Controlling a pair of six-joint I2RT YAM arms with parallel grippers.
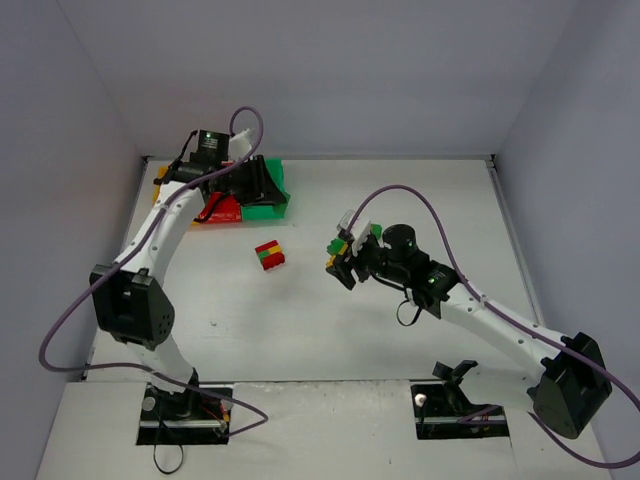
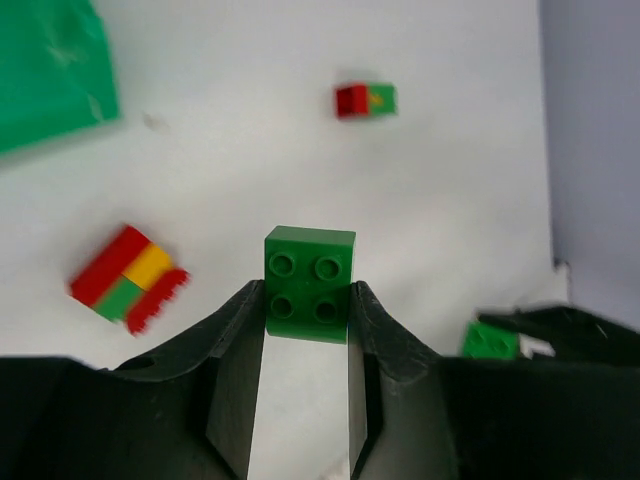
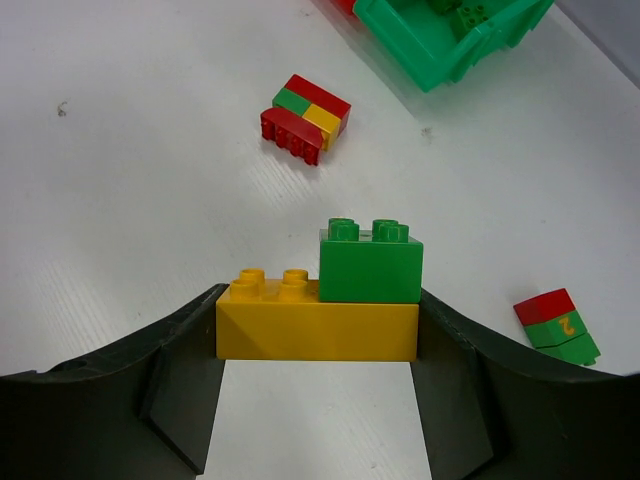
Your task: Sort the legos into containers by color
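My left gripper will tip downward and lower over the green bin [image 2: 48, 75] that lies farther outward, and it will release the lego there because the color matches.
My left gripper [image 2: 308, 300] is shut on a green two-by-two lego [image 2: 310, 282]. In the top view it [image 1: 262, 185] hangs over the green bin [image 1: 272, 203] at the back left. The red bin [image 1: 226, 211] and the yellow bin [image 1: 160, 176] adjoin it and are mostly hidden by the arm. My right gripper [image 3: 318, 315] is shut on a yellow lego with a green one stacked on it [image 3: 330, 305], above mid-table [image 1: 343, 260]. A red-green-yellow clump [image 1: 269, 254] lies on the table between the arms, and also shows in the wrist views [image 2: 128, 278] [image 3: 305, 118].
A small red-and-green clump [image 3: 555, 325] lies on the table beside my right gripper, and also shows in the left wrist view [image 2: 365, 100]. The green bin [image 3: 450, 35] holds green legos. Grey walls close in the table at the left, back and right.
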